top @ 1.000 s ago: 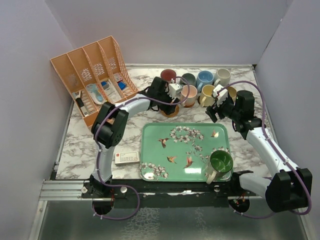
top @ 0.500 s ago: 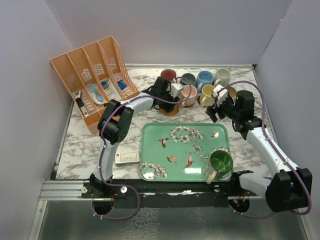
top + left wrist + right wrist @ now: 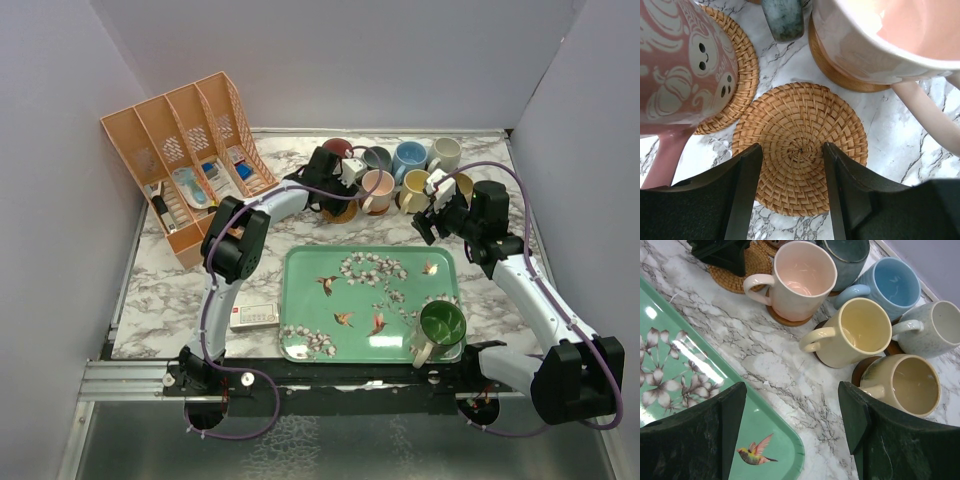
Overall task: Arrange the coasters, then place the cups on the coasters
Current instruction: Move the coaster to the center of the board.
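Note:
I should reach back and down to the green cup with my right gripper and put my fingers over its far rim (image 3: 454, 305), clear of the handle, because the cup is farther back and lower than my gripper.
An empty woven coaster (image 3: 801, 112) lies on the marble directly under my left gripper (image 3: 792, 150), whose fingers stand apart over it with nothing between them. A pink patterned cup (image 3: 685, 65) on another woven coaster (image 3: 742, 70) stands to its left. To its right a pale pink cup (image 3: 890, 35) rests on a wooden coaster (image 3: 840, 82). From above, the left gripper (image 3: 335, 188) is at the front left of the cup cluster. My right gripper (image 3: 432, 215) hovers open over the tray's far right corner. A green cup (image 3: 441, 324) stands on the tray.
Pale pink (image 3: 800, 280), yellow (image 3: 855, 330), blue (image 3: 892, 285), speckled white (image 3: 935, 327), tan (image 3: 907, 385) and dark grey (image 3: 845, 255) cups crowd the back of the table. The green floral tray (image 3: 330, 310) fills the front. An orange file rack (image 3: 190, 150) stands back left, a white box (image 3: 253, 316) front left.
The left arm has reached farther back toward the cups, and the woven coaster under it has slid the same way. Its jaws have narrowed somewhat. The right arm has not moved.

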Available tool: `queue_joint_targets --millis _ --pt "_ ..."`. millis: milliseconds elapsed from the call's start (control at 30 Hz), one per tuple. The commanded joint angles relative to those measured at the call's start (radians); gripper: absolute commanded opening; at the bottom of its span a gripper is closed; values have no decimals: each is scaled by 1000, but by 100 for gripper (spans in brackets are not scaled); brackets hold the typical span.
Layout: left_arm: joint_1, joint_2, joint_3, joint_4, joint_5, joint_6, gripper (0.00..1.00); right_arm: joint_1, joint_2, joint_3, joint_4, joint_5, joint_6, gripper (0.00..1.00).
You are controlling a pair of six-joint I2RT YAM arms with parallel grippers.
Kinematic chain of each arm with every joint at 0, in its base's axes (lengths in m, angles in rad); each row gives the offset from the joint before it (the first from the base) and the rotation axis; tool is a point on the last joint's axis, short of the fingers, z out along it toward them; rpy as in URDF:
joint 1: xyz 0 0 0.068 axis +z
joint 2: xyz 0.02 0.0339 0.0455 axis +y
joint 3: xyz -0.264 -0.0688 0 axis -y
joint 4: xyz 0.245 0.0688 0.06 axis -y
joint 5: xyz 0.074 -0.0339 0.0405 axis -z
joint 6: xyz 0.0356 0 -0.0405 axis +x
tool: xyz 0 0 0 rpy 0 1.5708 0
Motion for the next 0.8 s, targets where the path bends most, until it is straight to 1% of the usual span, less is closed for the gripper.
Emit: queue_joint_targets --millis 0,100,233,367,533,767 --pt "8 33 42 -35 -32 10 55 -5 -11 -9 1 20 -13 75" --pt "8 14 46 -36 -19 7 57 -6 -14 -8 -1 16 -8 75" --pt "8 -25 50 -36 21 -7 64 -7 -21 6 -19 12 -6 75" --pt "8 -69 47 -37 72 -31 70 -6 -28 49 -90 4 -20 75" --pt "8 -148 0 -38 154 -46 75 -6 -39 160 -340 13 -108 75" --pt "8 -340 -152 -19 213 -6 80 -6 -109 287 -797 1 -301 75"
